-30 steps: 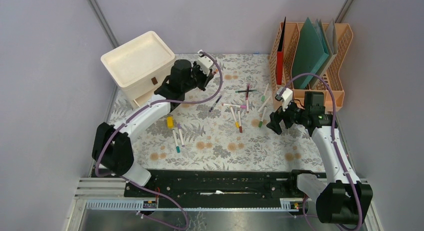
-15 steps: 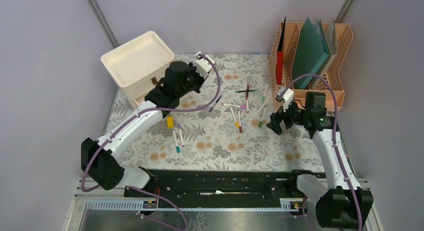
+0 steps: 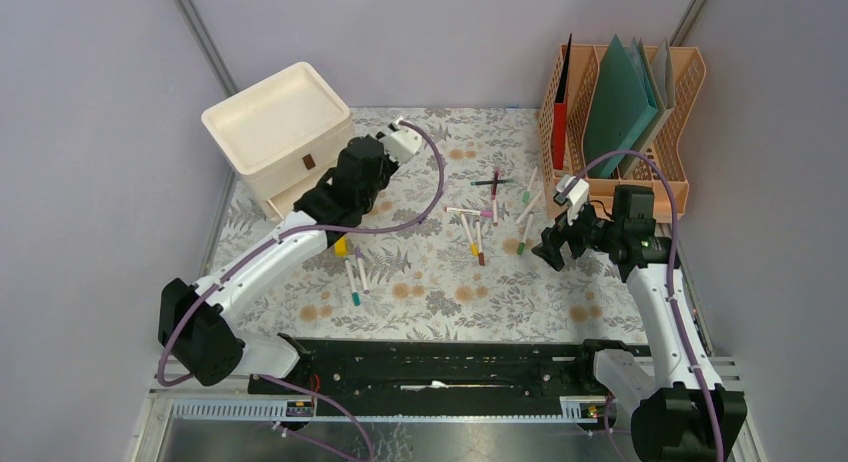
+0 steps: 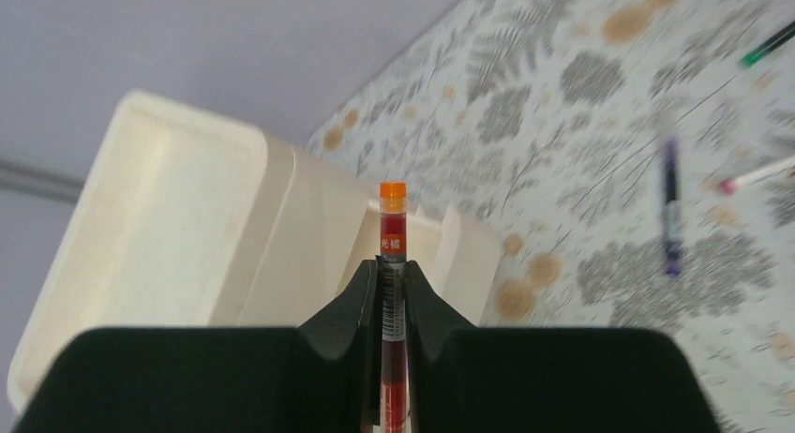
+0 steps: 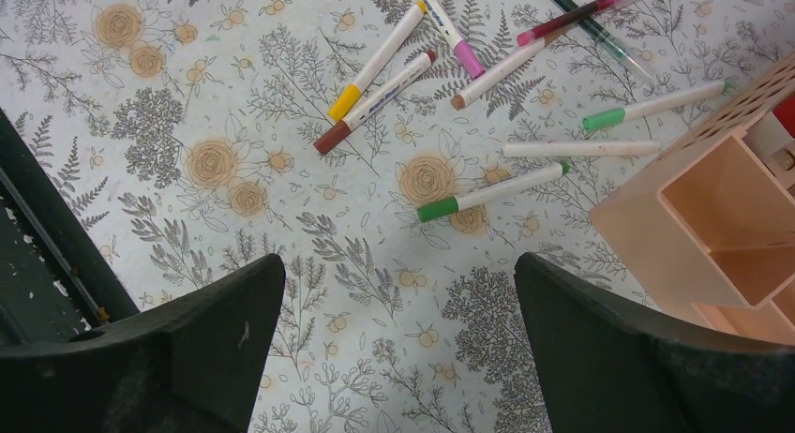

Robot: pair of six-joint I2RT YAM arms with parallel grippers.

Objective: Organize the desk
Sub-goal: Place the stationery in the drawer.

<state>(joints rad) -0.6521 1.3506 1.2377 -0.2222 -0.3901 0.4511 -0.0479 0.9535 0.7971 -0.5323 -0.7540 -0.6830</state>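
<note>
I should lower the red pen closer to the front of the box with my left gripper and then release the pen, because the drawer (image 3: 293,195) is open below my gripper.
The desk (image 3: 430,282) is covered with a leaf-printed cloth. My left gripper (image 4: 392,264) is shut on a red pen with an orange cap (image 4: 393,227). It holds the pen above the open drawer (image 4: 412,241) of the cream drawer box (image 3: 275,117). In the top view the left gripper (image 3: 325,194) hangs beside the box front. My right gripper (image 5: 398,269) is open and empty, above bare cloth near the orange file rack (image 5: 712,208). In the top view it (image 3: 553,252) is at the right. Several markers (image 3: 480,222) lie scattered mid-desk.
The file rack (image 3: 620,112) with folders stands at the back right. Two pens (image 3: 355,277) and a small yellow object (image 3: 341,245) lie at the left centre. A purple pen (image 4: 670,208) lies near the box. A black rail (image 3: 440,367) runs along the front.
My left gripper has moved slightly left with the pen, beside the drawer box. The right arm has barely moved.
</note>
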